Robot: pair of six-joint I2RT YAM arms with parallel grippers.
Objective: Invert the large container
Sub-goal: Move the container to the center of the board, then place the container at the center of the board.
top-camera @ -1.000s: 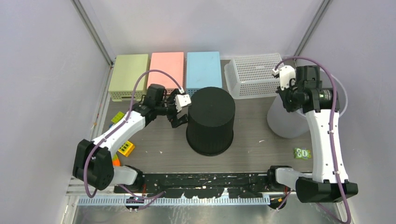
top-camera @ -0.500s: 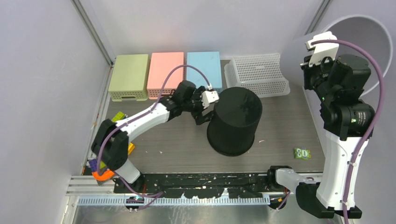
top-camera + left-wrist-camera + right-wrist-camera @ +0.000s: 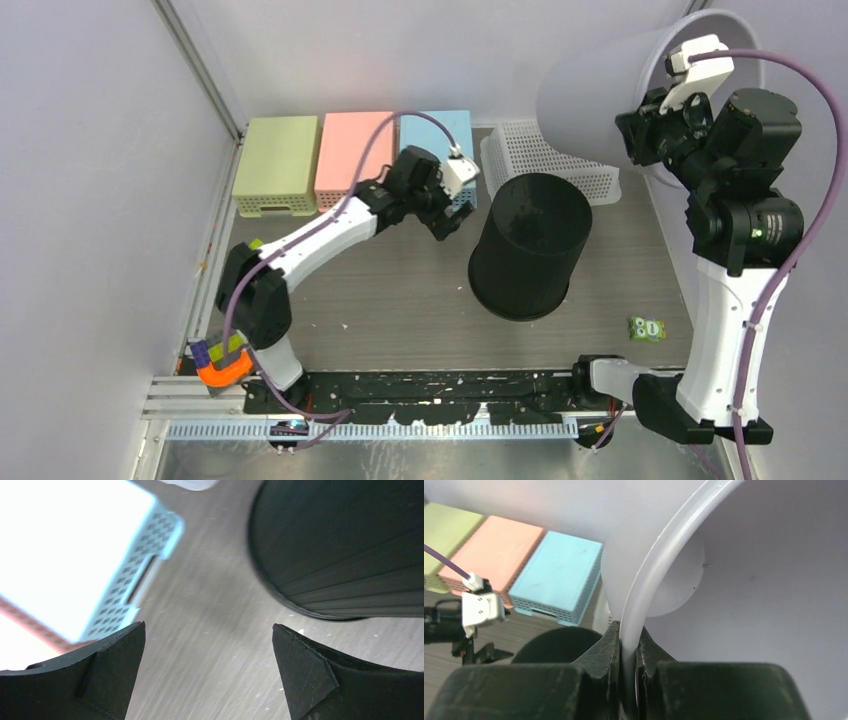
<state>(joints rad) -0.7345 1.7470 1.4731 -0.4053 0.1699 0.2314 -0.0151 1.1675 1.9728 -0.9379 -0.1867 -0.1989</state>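
Observation:
I should next lower my right gripper past the bucket (image 3: 530,245), turn the container upright and let go of it, because the tabletop below is bare, to the gripper's left in the top view.
My right gripper (image 3: 650,128) is shut on the rim of a large pale white container (image 3: 590,85) and holds it high in the air, tilted on its side above the back right of the table. In the right wrist view my right gripper (image 3: 628,630) pinches the rim (image 3: 664,560) from both sides. A black ribbed bucket (image 3: 530,245) stands mouth down in the middle of the table. My left gripper (image 3: 450,222) is open and empty, just left of the bucket and apart from it. In the left wrist view my left gripper (image 3: 209,630) hovers over bare table, with the black bucket (image 3: 350,545) at upper right.
Green (image 3: 275,160), pink (image 3: 355,150) and blue (image 3: 435,140) perforated boxes line the back. A white mesh basket (image 3: 545,165) sits at the back right under the lifted container. A small green card (image 3: 647,328) lies at front right. Small toys (image 3: 220,362) lie at front left.
My right arm has lifted the white container off the table and tipped it sideways. My left gripper pushed the black bucket rightward, then drew back from it toward the blue box.

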